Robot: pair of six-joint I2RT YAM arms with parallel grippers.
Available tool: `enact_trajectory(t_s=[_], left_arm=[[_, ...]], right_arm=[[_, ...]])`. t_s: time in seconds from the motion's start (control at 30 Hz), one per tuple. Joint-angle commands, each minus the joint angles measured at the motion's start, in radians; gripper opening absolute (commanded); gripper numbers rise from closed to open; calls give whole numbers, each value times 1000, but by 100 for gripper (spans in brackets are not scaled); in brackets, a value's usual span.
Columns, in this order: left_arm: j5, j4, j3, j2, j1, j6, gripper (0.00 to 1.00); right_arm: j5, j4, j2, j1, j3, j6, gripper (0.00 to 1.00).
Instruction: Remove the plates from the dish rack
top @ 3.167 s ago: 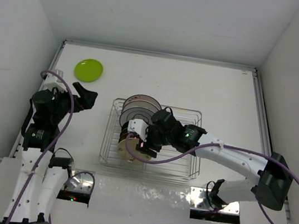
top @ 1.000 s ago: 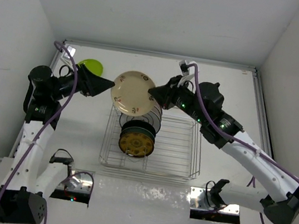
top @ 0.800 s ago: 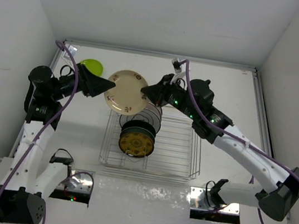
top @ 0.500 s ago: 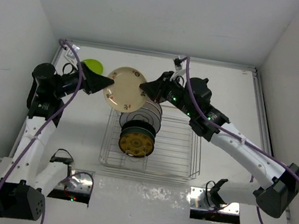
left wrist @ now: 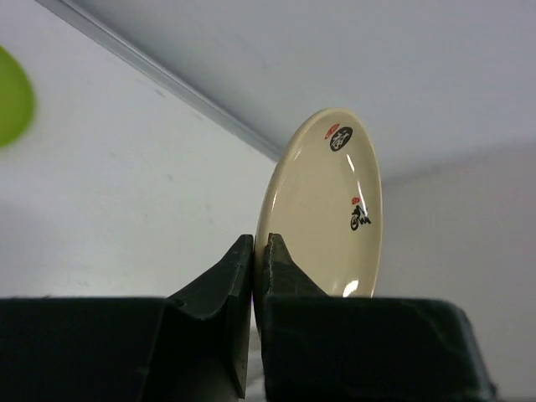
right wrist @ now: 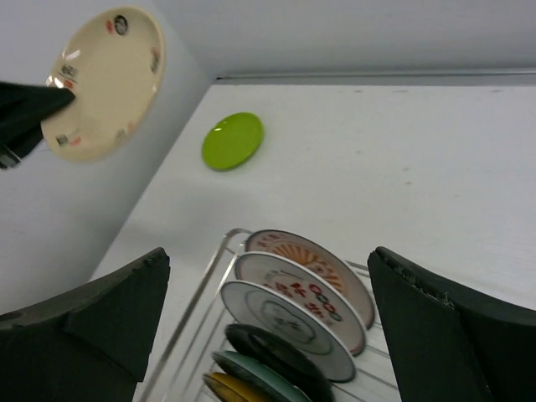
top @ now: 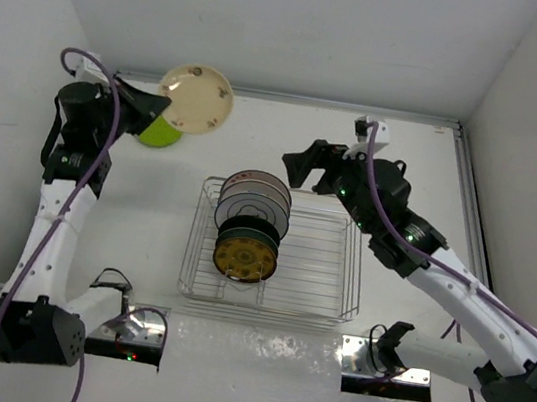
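Note:
My left gripper will next lower the tilted tan plate toward the lime green plate [top: 162, 133], then tilt it flat on top.
My left gripper [top: 160, 104] is shut on the rim of a tan plate [top: 196, 99], held in the air at the back left, just above and beside the lime green plate [top: 162, 133] lying on the table. In the left wrist view both fingers pinch the tan plate [left wrist: 322, 213] at its edge, the gripper [left wrist: 258, 244] tight on it. My right gripper [top: 311, 172] hangs open and holds nothing behind the dish rack [top: 339, 272]. Several plates [right wrist: 310, 289] stand on edge in the rack, below that gripper [right wrist: 268, 255].
The rack's wire rim [right wrist: 205, 293] runs along its left side. The white back wall and a metal rail [top: 294, 99] border the table behind; the left wall stands close to the left arm [top: 58, 220]. The lime green plate [right wrist: 232, 141] lies flat near the back left corner.
The right gripper has let go of the tan plate, opened wide and drawn back to the right. The left gripper has carried the plate to the back left, over the green plate.

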Motion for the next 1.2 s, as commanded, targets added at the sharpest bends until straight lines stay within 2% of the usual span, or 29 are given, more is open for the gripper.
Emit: enact_trajectory(t_s=[0.0,0.13,0.27,0.47,0.67,0.9,1.1,1.17], left_arm=[[-276,-52,89,147,59,-74,0],[-356,-44,197,367,117,-84,0],[-343,43,295,610,145,-68,0],[-283,88,455,856,177,-22,0],[-344,54,461,936,189,-5,0],[-356,16,463,996,205,2,9],[-320,-4,494,1030,205,13,29],[-310,-16,507,1034,206,16,40]], right_arm=[[114,-91,-79,-2,-24,-82,99],[105,-145,-146,-2,-57,-148,99],[66,-191,-209,-2,-92,-183,99],[8,-220,-249,-2,-149,-209,99],[-4,-220,-218,-2,-170,-237,99],[-30,-194,-165,-2,-170,-238,99],[-69,-192,-131,-2,-164,-266,99],[-104,-205,-111,-2,-155,-289,99]])
